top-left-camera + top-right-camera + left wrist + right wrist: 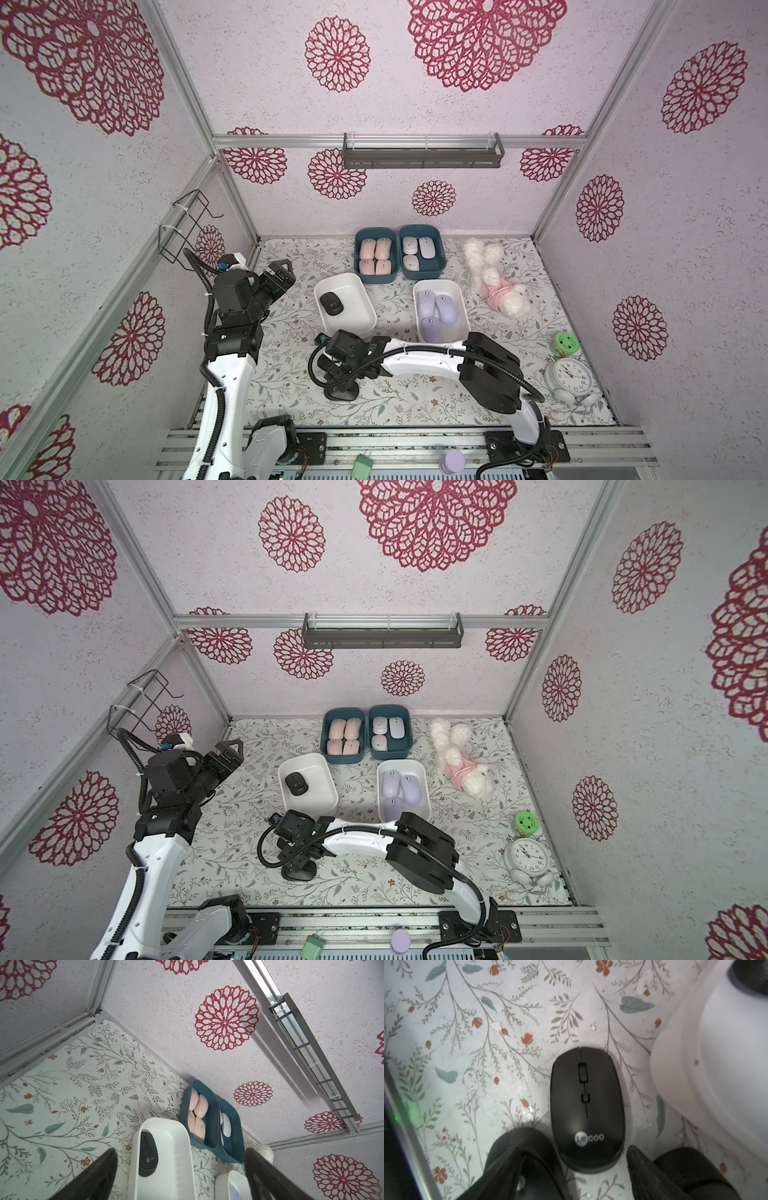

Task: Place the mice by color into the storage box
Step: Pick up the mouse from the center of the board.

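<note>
My right gripper should next move outward and down to the black mouse ahead, which has dark bodies on either side of it, and close its open fingers around its rear end [589, 1146].
A black mouse [586, 1109] lies flat on the floral table. Its rear end sits between the fingers of my right gripper [576, 1155], which is open and clear of it. Dark rounded bodies [517, 1142] lie beside both fingers. In both top views this gripper [345, 380] points down near the front. Another black mouse [332, 303] lies in a white box [353, 309]. Pink mice [376, 255], pale mice [417, 251] and lilac mice [436, 309] fill other boxes. My left gripper [282, 274] hangs open and empty at the left, seen also in its wrist view [180, 1153].
A white plush toy [494, 278] lies at the right. An alarm clock [571, 374] and a green-lidded jar [566, 345] stand at the front right. A wire rack [187, 224] hangs on the left wall and a grey shelf [422, 153] on the back wall.
</note>
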Robot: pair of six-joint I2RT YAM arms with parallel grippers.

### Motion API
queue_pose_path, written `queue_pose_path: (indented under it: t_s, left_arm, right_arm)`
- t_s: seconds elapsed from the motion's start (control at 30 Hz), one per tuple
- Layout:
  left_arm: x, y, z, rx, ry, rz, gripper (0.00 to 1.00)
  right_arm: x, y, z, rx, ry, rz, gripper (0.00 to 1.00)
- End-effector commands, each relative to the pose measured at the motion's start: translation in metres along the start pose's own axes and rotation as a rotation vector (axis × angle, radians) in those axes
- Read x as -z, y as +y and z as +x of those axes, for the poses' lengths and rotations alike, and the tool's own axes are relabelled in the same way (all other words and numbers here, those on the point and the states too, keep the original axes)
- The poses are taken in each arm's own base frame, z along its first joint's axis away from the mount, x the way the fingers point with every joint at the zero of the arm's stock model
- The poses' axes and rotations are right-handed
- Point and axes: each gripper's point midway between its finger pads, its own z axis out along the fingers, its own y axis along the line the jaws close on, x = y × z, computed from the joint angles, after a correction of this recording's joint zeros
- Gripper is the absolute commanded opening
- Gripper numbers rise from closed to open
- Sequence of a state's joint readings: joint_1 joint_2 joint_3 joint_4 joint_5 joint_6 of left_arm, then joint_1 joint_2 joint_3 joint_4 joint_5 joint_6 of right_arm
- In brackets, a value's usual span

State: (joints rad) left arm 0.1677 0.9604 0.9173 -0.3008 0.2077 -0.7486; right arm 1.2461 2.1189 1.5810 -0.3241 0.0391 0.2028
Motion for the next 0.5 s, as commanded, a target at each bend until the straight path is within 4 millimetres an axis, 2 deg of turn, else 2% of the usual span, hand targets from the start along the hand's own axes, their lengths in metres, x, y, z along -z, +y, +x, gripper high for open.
queue_pose_path:
  t_s: [0.0, 0.13, 0.23, 0.33, 0.47]
  left_arm:
    - [0.001, -0.01, -0.007, -0.019, -0.019, 0.033, 0.97]
    - [-0.002, -0.011, -0.005, -0.017, -0.004, 0.039, 0.97]
    - [-0.003, -0.009, -0.005, -0.018, -0.002, 0.03, 0.97]
    - [-0.003, -0.009, -0.005, -0.018, -0.004, 0.028, 0.97]
    - [-0.004, -0.008, -0.005, -0.017, -0.001, 0.026, 0.97]
  right_arm:
    - [-0.008, -0.005, -0.003, -0.002, 0.017, -0.02, 0.81]
    - [-0.022, -0.003, -0.001, 0.0, 0.051, -0.034, 0.73]
    - [-0.023, 0.0, 0.001, 0.005, 0.059, -0.052, 0.68]
    - [-0.021, -0.001, 0.003, 0.004, 0.056, -0.043, 0.6]
    - [-0.003, 0.006, -0.009, 0.018, -0.005, -0.058, 0.48]
